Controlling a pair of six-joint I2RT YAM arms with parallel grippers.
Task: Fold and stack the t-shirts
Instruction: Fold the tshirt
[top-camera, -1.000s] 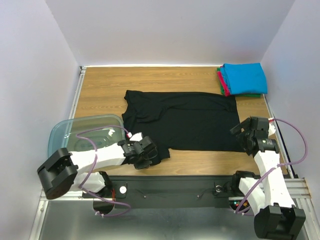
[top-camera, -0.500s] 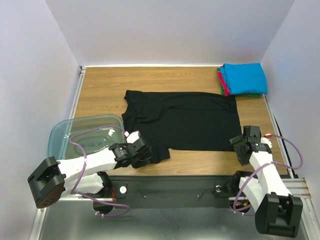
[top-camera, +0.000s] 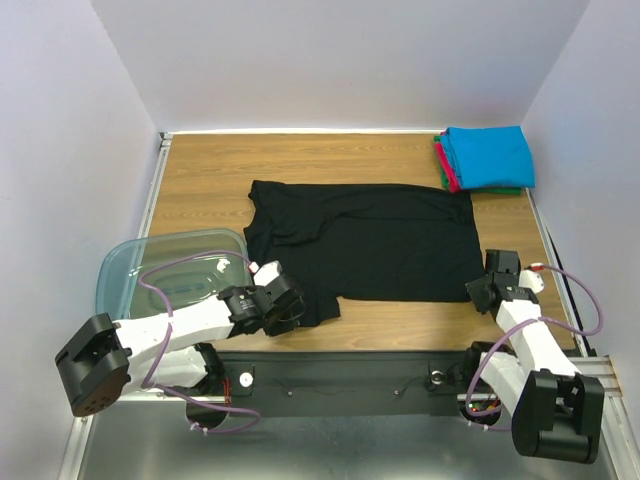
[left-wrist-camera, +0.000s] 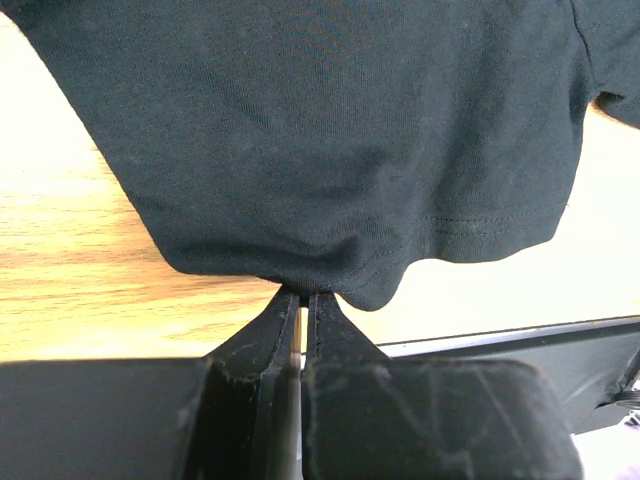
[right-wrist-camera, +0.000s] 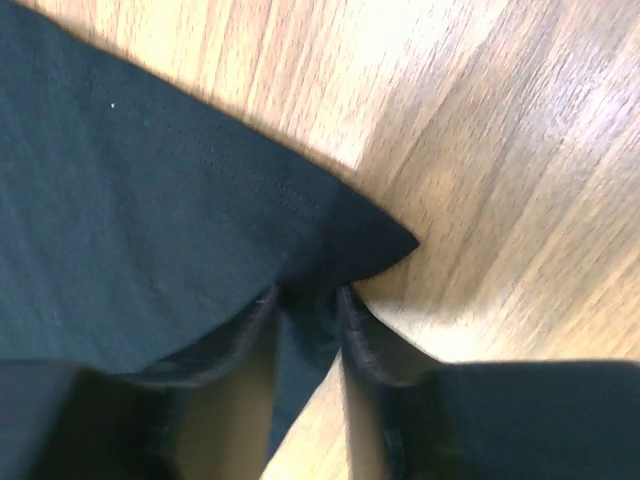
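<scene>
The left gripper lifts next and carries the t-shirt outward, releasing it by the t-shirt's far edge (top-camera: 292, 189), outward of the gripper. The black t-shirt (top-camera: 370, 240) lies only partly folded.
A large black t-shirt (top-camera: 370, 240) lies spread flat across the middle of the wooden table. My left gripper (top-camera: 298, 316) is shut on its near-left sleeve edge; in the left wrist view the hem of the black t-shirt (left-wrist-camera: 330, 130) bunches right at the left gripper (left-wrist-camera: 305, 292). My right gripper (top-camera: 478, 289) sits low at the shirt's near-right corner. In the right wrist view, the pointed corner of the black t-shirt (right-wrist-camera: 150, 200) runs between the narrowed fingers of the right gripper (right-wrist-camera: 305, 292). A folded stack (top-camera: 487, 157), blue on top with red-pink and green edges, rests at the far right.
A translucent blue-green plastic tub (top-camera: 140, 265) stands at the near left, beside the left arm. Grey walls close in the table on three sides. A metal rail (top-camera: 560, 290) runs along the right edge, close to the right arm.
The right arm has come down and toward the near edge, onto the shirt's near-right corner, and its jaws have narrowed from wide open onto the cloth. The left arm swung slightly, keeping its grip.
</scene>
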